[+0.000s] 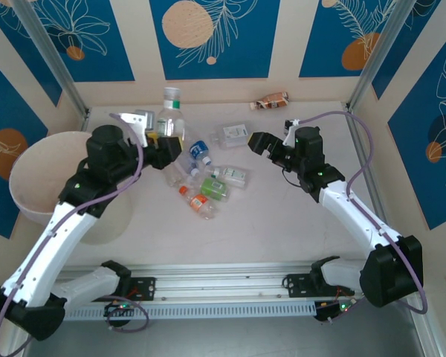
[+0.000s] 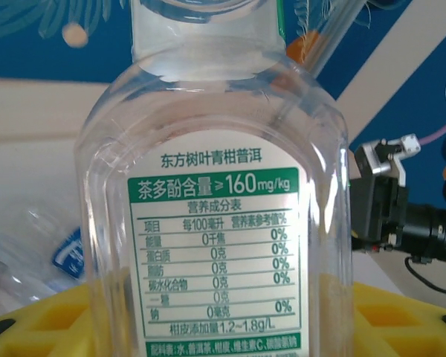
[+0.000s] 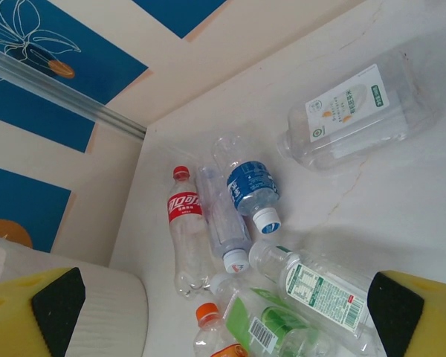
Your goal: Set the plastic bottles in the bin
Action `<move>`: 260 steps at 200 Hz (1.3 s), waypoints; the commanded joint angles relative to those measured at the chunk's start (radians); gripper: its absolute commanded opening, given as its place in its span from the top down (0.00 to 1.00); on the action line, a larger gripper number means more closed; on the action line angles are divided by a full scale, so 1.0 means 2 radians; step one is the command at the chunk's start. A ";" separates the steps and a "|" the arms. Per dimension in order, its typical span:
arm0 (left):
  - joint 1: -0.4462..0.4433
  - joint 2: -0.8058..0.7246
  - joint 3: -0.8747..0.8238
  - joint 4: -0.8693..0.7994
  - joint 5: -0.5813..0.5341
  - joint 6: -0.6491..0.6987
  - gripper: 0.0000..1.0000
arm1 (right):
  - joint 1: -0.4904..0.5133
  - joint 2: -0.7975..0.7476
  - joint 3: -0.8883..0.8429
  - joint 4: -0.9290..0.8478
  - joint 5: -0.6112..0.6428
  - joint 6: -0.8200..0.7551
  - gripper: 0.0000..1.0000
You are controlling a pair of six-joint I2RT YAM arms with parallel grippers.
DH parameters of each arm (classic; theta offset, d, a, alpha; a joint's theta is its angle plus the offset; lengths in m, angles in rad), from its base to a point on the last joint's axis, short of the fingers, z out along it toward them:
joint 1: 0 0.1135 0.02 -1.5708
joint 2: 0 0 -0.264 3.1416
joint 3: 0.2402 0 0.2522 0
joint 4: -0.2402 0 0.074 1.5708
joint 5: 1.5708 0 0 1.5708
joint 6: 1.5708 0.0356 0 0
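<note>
The bin's opening [image 1: 48, 167] is beside my left gripper, away from the pile, so my left gripper will next swing and turn to release the clear bottle over it.
My left gripper [image 1: 163, 152] is shut on a clear bottle [image 1: 171, 115] with a green-and-white label, which is held up in the air beside the bin [image 1: 41, 175]. In the left wrist view this bottle [image 2: 215, 223] sits between the yellow fingers [image 2: 52, 327]. My right gripper [image 1: 260, 141] hangs open over the pile, holding nothing. Under it lie a red-labelled bottle [image 3: 186, 230], a blue-labelled one [image 3: 251, 186], a crushed clear one [image 3: 227, 223], a white-labelled one [image 3: 320, 286], a green-labelled one [image 3: 275, 323] and an orange-capped one [image 3: 208, 316]. A flat clear bottle [image 3: 357, 115] lies apart.
A brown bottle [image 1: 271, 100] lies by the back wall. The bin's pale ribbed wall [image 3: 97, 312] stands at the left of the pile. Blue and cream walls with metal posts close in the table on three sides. The right arm [image 2: 401, 216] is to the right of the held bottle.
</note>
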 commanded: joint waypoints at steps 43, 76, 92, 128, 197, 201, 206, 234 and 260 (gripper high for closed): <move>-0.002 -0.064 0.052 -0.099 -0.193 0.039 1.00 | 0.003 0.000 0.006 -0.003 0.007 -0.012 0.00; -0.002 -0.072 0.058 -0.157 -0.360 0.027 1.00 | 0.003 0.007 0.009 -0.005 0.009 -0.008 0.00; -0.002 -0.064 0.066 -0.194 -0.441 0.008 1.00 | 0.004 0.013 0.015 -0.008 0.006 -0.008 0.00; -0.001 -0.039 0.081 -0.270 -0.566 -0.073 1.00 | 0.005 0.024 0.022 -0.010 0.001 -0.005 0.00; 0.052 -0.016 0.045 -0.323 -0.592 -0.137 0.93 | 0.008 0.037 0.035 -0.017 0.000 -0.004 0.00; 0.062 -0.016 0.041 -0.322 -0.581 -0.137 0.89 | 0.007 0.038 0.036 -0.017 -0.001 -0.004 0.00; 0.075 -0.016 0.037 -0.322 -0.566 -0.138 0.85 | 0.007 0.040 0.037 -0.018 -0.002 -0.004 0.00; 0.122 -0.017 0.025 -0.312 -0.509 -0.125 0.61 | 0.009 0.048 0.045 -0.020 -0.007 -0.005 0.00; 0.129 -0.020 0.024 -0.306 -0.503 -0.117 0.46 | 0.011 0.050 0.047 -0.024 -0.007 -0.005 0.00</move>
